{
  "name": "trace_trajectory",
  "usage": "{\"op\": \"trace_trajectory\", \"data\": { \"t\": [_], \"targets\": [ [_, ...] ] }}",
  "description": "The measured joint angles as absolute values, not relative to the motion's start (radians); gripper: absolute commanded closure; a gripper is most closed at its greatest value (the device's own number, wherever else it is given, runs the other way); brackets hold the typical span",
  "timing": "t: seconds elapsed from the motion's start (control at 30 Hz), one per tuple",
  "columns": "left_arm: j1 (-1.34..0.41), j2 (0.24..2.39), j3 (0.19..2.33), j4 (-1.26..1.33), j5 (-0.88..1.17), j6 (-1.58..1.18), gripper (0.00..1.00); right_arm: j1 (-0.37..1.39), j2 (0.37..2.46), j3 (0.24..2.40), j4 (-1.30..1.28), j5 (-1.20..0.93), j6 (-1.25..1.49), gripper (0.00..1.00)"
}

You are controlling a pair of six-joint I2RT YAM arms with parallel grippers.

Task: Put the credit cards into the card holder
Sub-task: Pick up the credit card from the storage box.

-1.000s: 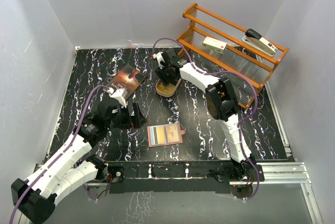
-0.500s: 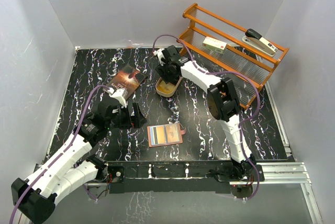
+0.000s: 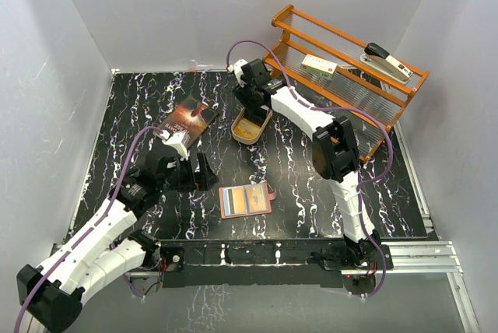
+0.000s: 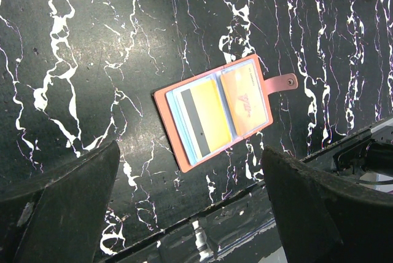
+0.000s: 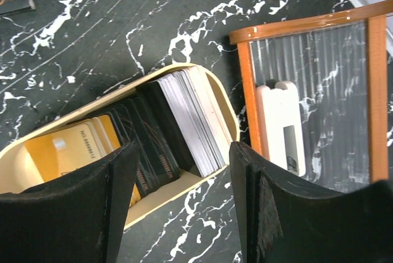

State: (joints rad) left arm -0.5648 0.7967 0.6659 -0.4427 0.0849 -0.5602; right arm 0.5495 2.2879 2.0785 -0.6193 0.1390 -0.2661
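My right gripper lowers into the tin to the credit card edge where silver meets black (image 5: 179,125) next.
The card holder (image 3: 246,200) lies open and flat on the black marble table, with gold and orange credit cards in its slots and its snap tab pointing right. It also shows in the left wrist view (image 4: 215,115). More credit cards (image 5: 190,121), silver, black and gold, stand packed in a tan oval tin (image 5: 178,184). My right gripper (image 5: 183,158) is open and empty and hovers just above the tin (image 3: 250,128), showing in the top view too (image 3: 253,107). My left gripper (image 4: 190,177) is open and empty, above the table just left of the holder (image 3: 204,173).
A dark book (image 3: 191,119) lies left of the tin. An orange rack (image 3: 342,76) at the back right carries a white box (image 3: 319,66) and a stapler (image 3: 385,61). The rack's corner (image 5: 307,26) is close beside the tin. White walls enclose the table.
My right gripper has lifted up and back from the tin, with nothing in it. The left arm and the card holder have not moved.
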Motion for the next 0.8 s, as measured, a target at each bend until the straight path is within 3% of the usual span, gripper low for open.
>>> {"op": "trace_trajectory", "data": {
  "t": [0.27,0.57,0.8],
  "targets": [
    [-0.565,0.798,0.666,-0.442,0.085,-0.561,0.01,0.550,2.305,2.084,-0.599,0.179,-0.294,0.44],
    [-0.565,0.798,0.666,-0.443,0.085,-0.560,0.01,0.550,2.340,2.085,-0.589,0.208,-0.315,0.39],
    [-0.565,0.798,0.666,-0.443,0.084,-0.560,0.01,0.550,2.380,2.085,-0.575,0.251,-0.336,0.44]
  ]
}}
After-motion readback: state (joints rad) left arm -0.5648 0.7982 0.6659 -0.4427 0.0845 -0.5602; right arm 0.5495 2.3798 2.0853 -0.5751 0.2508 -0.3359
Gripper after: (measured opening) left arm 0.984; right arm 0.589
